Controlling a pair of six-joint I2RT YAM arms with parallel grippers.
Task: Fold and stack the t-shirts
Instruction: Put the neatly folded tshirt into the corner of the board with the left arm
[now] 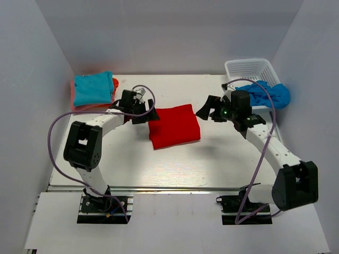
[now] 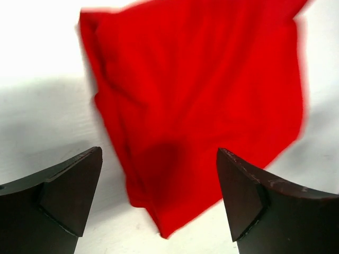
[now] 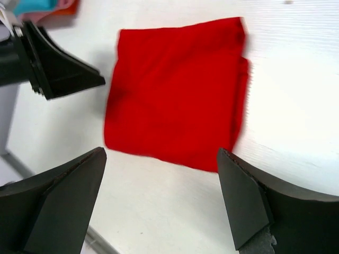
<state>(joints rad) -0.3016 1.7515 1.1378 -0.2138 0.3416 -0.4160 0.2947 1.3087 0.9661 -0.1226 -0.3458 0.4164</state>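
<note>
My left gripper needs to go down next onto the red t-shirt's side edge beside its near corner, because its open fingers are already on either side of the folded layers there.
The red t-shirt lies folded into a rough square in the middle of the table; it also shows in the left wrist view and the right wrist view. My left gripper is open and empty just left of it, over its corner. My right gripper is open and empty just right of it, apart from the cloth. A folded turquoise t-shirt lies on an orange-pink one at the back left.
A white mesh basket stands at the back right with a blue cloth hanging over its front. White walls close in the table on the left, right and back. Purple cables loop from both arms.
</note>
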